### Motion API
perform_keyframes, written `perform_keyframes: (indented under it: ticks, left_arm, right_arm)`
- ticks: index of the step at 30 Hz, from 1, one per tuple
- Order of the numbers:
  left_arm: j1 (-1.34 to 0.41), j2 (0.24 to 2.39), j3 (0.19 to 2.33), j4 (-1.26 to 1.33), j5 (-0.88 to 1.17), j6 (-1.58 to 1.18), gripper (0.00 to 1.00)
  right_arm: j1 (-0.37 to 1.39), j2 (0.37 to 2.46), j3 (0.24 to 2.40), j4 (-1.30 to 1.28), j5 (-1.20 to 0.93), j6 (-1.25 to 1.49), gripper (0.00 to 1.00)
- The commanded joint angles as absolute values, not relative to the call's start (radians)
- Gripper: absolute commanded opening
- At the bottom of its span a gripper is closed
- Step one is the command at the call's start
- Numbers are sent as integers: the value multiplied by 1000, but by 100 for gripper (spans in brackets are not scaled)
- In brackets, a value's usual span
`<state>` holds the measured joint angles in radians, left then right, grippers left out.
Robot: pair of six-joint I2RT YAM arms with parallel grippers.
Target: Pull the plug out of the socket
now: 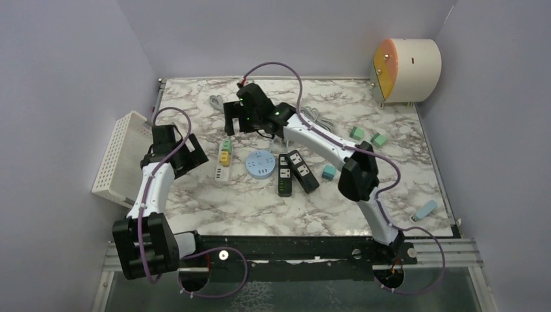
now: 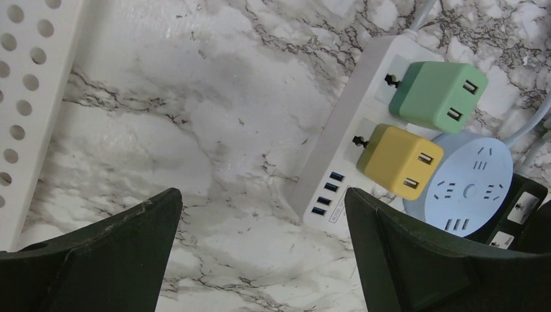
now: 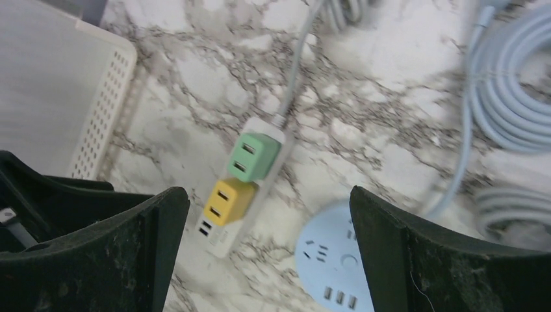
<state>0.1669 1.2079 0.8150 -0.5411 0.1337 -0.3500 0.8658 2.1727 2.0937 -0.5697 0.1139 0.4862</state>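
Note:
The right gripper should next lower its open fingers back toward the robot's base and around the sides of the still-seated green plug (image 1: pixel 227 145) (image 3: pixel 254 156) to grip it.
A white power strip (image 1: pixel 223 170) lies left of centre on the marble table, with a green plug (image 1: pixel 226 146) and a yellow plug (image 1: pixel 225 158) seated in it. In the left wrist view the strip (image 2: pixel 354 140), green plug (image 2: pixel 438 96) and yellow plug (image 2: pixel 399 160) lie up and right of my open, empty left gripper (image 2: pixel 263 214). In the right wrist view the strip (image 3: pixel 269 172), green plug (image 3: pixel 253 156) and yellow plug (image 3: pixel 229 201) lie below my open, empty right gripper (image 3: pixel 268 214), which hovers above them. From above, my left gripper (image 1: pixel 192 156) is just left of the strip and my right gripper (image 1: pixel 235 120) is behind it.
A round light-blue socket hub (image 1: pixel 260 164) and two black power strips (image 1: pixel 294 173) lie right of the white strip. Coiled grey cables (image 1: pixel 315 117) lie behind. A white perforated basket (image 1: pixel 120 158) stands at the left edge. Teal cubes (image 1: pixel 367 135) and a cylinder drum (image 1: pixel 406 69) are at right.

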Motion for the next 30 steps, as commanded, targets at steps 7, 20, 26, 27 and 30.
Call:
perform_keyframes:
  ticks: [7,20,26,27,30]
  left_arm:
    - [219,1144,758,-514,255,-368,99]
    - [218,1057,722,-537,296,-403,99]
    - [219,1010,736,-585,293,-401,99]
    - [219,1003,740,-592,293,-403,99]
    - [219,987,744,-605,283,-409,99]
  right_arm:
    - [926,2498,2433,-656,61,484,96]
    - [949,2652,2516,-562,43,466,85]
    - [963,2651,2468,-573,27,466,76]
    - [965,2646,2447,-575,25,468,74]
    - [970,2639,2412,-587,16,478,69]
